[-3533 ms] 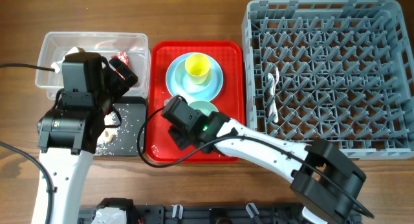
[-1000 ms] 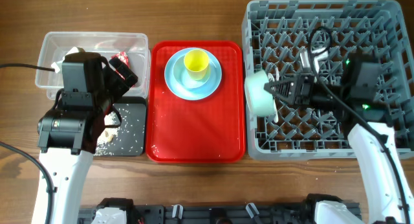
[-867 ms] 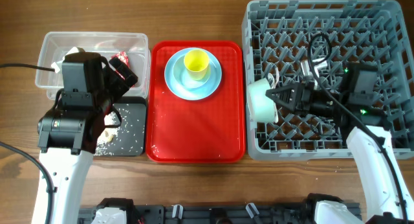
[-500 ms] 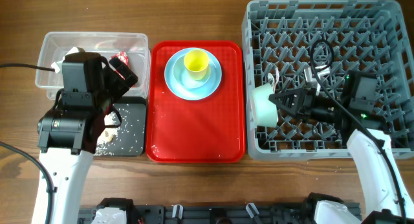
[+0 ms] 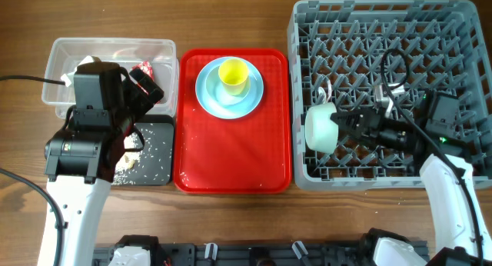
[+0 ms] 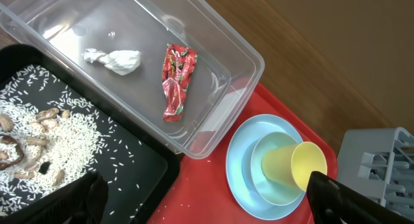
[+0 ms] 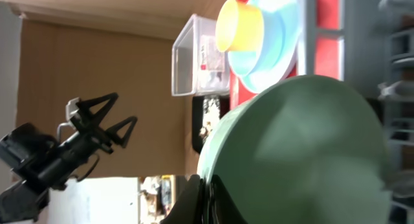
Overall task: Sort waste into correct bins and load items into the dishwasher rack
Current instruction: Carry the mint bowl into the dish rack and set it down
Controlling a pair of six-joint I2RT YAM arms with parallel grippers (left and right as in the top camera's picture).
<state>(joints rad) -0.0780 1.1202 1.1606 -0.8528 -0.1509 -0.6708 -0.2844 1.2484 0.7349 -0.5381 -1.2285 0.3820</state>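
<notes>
Next, my right gripper lowers toward the rack's near corner by the red tray, which lies below it, and releases the bowl's rim, already hanging there.
My right gripper is shut on the rim of the pale green bowl, holding it on edge inside the front left part of the grey dishwasher rack. The bowl fills the lower right part of the right wrist view. The yellow cup stands on the light blue plate on the red tray. My left gripper hangs open over the right part of the clear tub. The red wrapper and white tissue lie in the clear tub. Rice scraps lie in the black tray.
A white utensil lies in the rack just behind the bowl. The left arm body hangs over the tub and the black tray. Wooden table surrounds everything.
My right gripper has carried the green bowl from the red tray into the rack's front left, then lowered and shifted it slightly right and forward. The left arm has not moved.
</notes>
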